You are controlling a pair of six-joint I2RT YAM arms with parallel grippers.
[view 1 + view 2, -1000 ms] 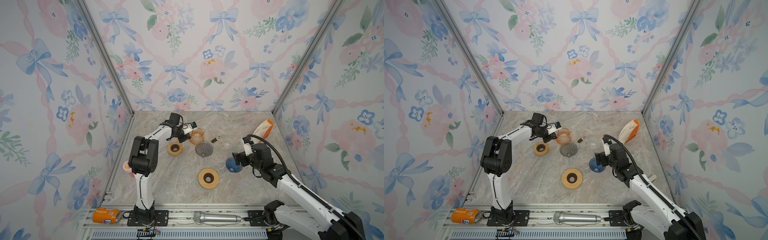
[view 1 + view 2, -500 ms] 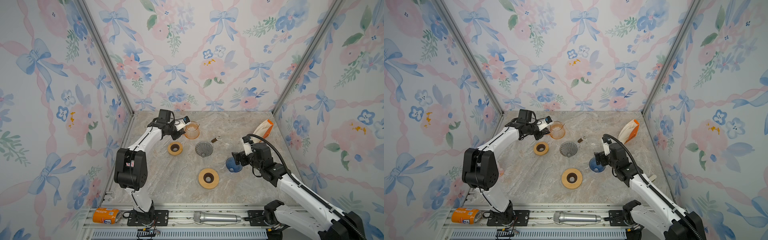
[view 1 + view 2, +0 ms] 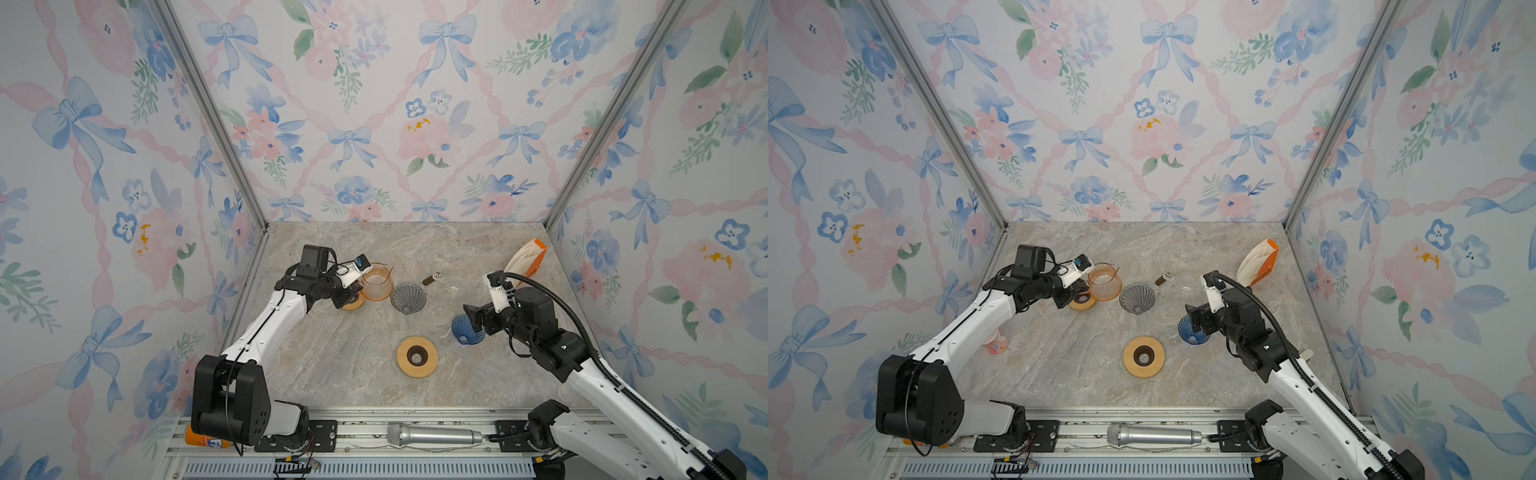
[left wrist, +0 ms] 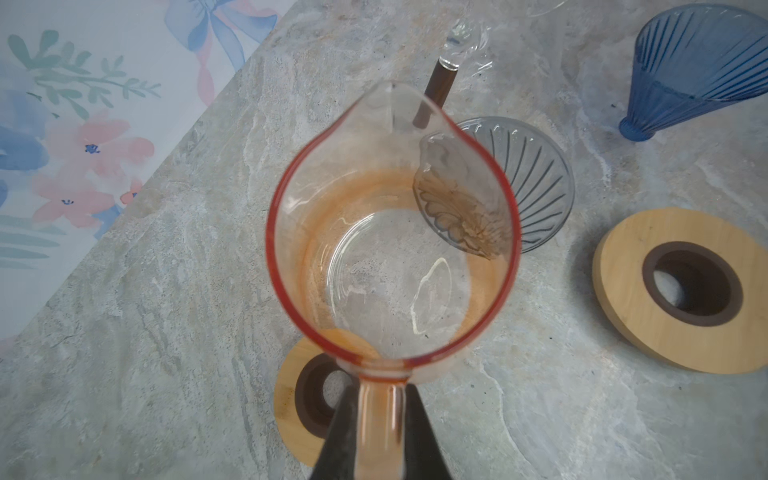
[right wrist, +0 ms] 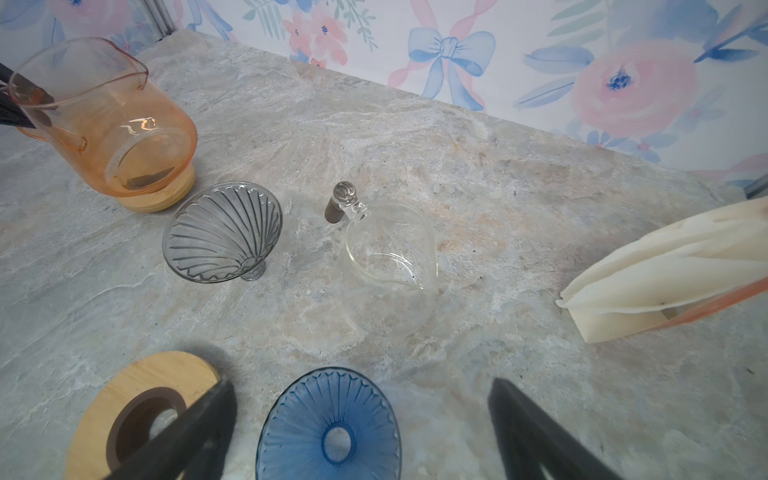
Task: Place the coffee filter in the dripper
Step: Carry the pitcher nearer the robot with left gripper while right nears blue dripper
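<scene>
The bare tabletop (image 4: 504, 406) beside the larger wooden ring lies below and back, so the left gripper will next pull the carafe back, lower it there and let go of the carafe's handle.
A stack of white coffee filters (image 3: 524, 259) (image 5: 673, 266) leans in an orange holder at the back right. A grey ribbed dripper (image 3: 408, 297) (image 5: 220, 232) lies tipped mid-table. A blue dripper (image 3: 463, 328) (image 5: 332, 424) lies on its side just under my right gripper (image 3: 473, 318) (image 5: 361, 386), which is open and holds nothing. My left gripper (image 4: 381, 415) (image 3: 1077, 286) is shut on the handle of an orange glass carafe (image 4: 386, 291) (image 3: 377, 282). It holds the carafe upright over a small wooden ring (image 3: 353, 305).
A larger wooden ring (image 3: 417, 356) (image 5: 108, 407) lies in front of the drippers. A clear glass carafe (image 5: 390, 266) with a brown handle lies behind the blue dripper. A pink cup (image 3: 995, 343) stands by the left wall. A microphone (image 3: 1154, 435) lies on the front rail.
My left arm has swung the orange carafe left, away from the grey dripper, and raised it over the small wooden ring. The right arm has moved only slightly.
</scene>
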